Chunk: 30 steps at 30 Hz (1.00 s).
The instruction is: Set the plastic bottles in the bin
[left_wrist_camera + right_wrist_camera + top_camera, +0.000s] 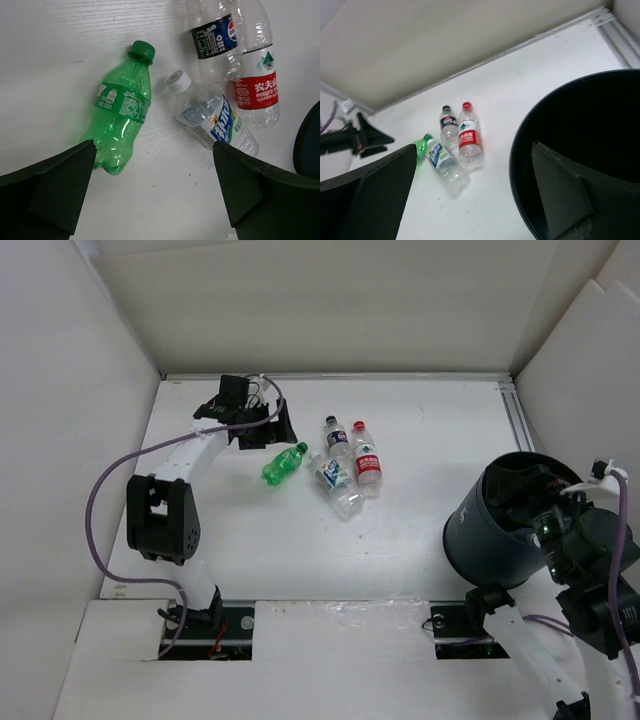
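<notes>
Next, my left gripper lowers its open fingers astride the green bottle's green label (288, 460), clear of the bottle with the white-blue label (337, 483), as the green bottle lies below it.
Several bottles lie on the white table: a green bottle (284, 463) (121, 107) (421, 146), a clear one with a red label and cap (366, 457) (255, 75) (469, 140), one with a dark blue label (338, 438) (215, 37) (448, 125) and one with a white-blue label (337, 483) (212, 117) (444, 162). My left gripper (272, 426) (155, 192) is open and empty just left of the green bottle. The dark bin (480, 535) (530, 135) stands at the right. My right gripper (545, 505) (472, 192) is open and empty over the bin's rim.
White walls enclose the table on the left, far and right sides. A metal rail (520, 415) runs along the right edge. A purple cable (95, 500) loops beside the left arm.
</notes>
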{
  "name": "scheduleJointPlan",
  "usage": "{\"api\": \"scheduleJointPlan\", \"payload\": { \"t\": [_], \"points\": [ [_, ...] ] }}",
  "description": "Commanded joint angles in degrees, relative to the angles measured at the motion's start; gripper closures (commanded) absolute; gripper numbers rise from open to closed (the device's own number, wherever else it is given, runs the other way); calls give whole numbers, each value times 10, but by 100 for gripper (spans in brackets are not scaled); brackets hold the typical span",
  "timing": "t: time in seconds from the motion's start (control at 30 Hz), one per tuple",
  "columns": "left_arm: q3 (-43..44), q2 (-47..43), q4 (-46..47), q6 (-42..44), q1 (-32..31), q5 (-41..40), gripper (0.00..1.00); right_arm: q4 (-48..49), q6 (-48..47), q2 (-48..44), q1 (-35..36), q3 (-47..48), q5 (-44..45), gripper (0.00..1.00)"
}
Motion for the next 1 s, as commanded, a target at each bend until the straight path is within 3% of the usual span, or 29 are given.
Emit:
{"api": "scheduleJointPlan", "payload": {
  "t": [0.0,0.4,0.6,0.73,0.9,0.93,0.97],
  "points": [
    [2,35,34,7,-2,18,0,65,-27,15,-1,-5,-96,0],
    [5,134,64,-4,-2,-20,3,78,-50,-7,-1,-35,-170,0],
    [5,182,53,-15,-2,-54,23,61,-61,-19,-1,-35,-170,0],
    [10,200,46,-25,-2,-64,23,56,-73,-19,-1,-30,-164,0],
    [16,213,35,-31,-2,-64,13,50,-78,-19,-1,-30,-164,0],
    [16,213,35,-31,-2,-70,15,50,-78,-19,-1,-30,-171,0],
    [16,213,35,-31,-2,-76,28,50,-78,-19,-1,-30,-171,0]
  ]
}}
